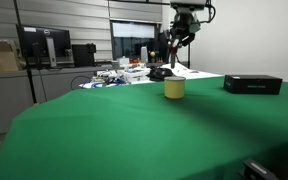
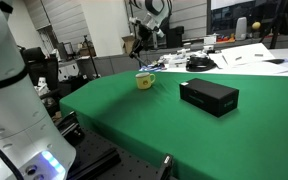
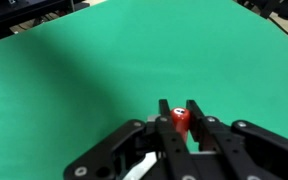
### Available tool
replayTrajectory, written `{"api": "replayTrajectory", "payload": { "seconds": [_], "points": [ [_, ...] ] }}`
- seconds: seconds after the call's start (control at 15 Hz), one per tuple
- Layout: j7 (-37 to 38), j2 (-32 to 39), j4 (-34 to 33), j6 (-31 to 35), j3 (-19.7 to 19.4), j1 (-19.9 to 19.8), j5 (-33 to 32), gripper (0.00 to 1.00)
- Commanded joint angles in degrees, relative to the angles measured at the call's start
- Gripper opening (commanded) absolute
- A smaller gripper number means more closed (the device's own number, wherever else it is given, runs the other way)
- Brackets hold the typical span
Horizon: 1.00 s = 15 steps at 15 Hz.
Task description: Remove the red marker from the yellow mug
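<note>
The gripper shifts toward the black box next and lowers the red marker onto the bare table between mug and box (image 1: 200,95), since that spot is clear.
The small mustard-yellow mug (image 1: 174,88) stands on the green table; it also shows in the other exterior view (image 2: 144,80). My gripper (image 1: 180,40) hangs well above the mug in both exterior views (image 2: 144,36). In the wrist view the gripper (image 3: 179,112) is shut on the red marker (image 3: 180,122), whose red end shows between the fingers. In the exterior views a thin dark stick hangs below the fingers, clear of the mug. The mug is out of the wrist view.
A black rectangular box (image 1: 252,84) lies on the green table (image 1: 134,130) beside the mug, also seen in an exterior view (image 2: 208,96). Cluttered desks, papers and monitors (image 1: 44,45) stand behind the table.
</note>
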State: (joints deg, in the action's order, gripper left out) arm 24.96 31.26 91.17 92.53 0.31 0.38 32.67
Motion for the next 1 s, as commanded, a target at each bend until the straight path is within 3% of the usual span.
{"api": "replayTrajectory", "payload": {
  "seconds": [0.0,0.4,0.93],
  "points": [
    [-3.42,-3.63,0.24,-1.48,-0.5,-0.53,-2.33,0.06],
    [-11.63,-4.87,5.94,7.81,-2.04,-0.51,-11.08,0.06],
    [-18.88,-2.86,18.46,31.18,-2.16,-2.09,-14.47,0.06]
  ]
}}
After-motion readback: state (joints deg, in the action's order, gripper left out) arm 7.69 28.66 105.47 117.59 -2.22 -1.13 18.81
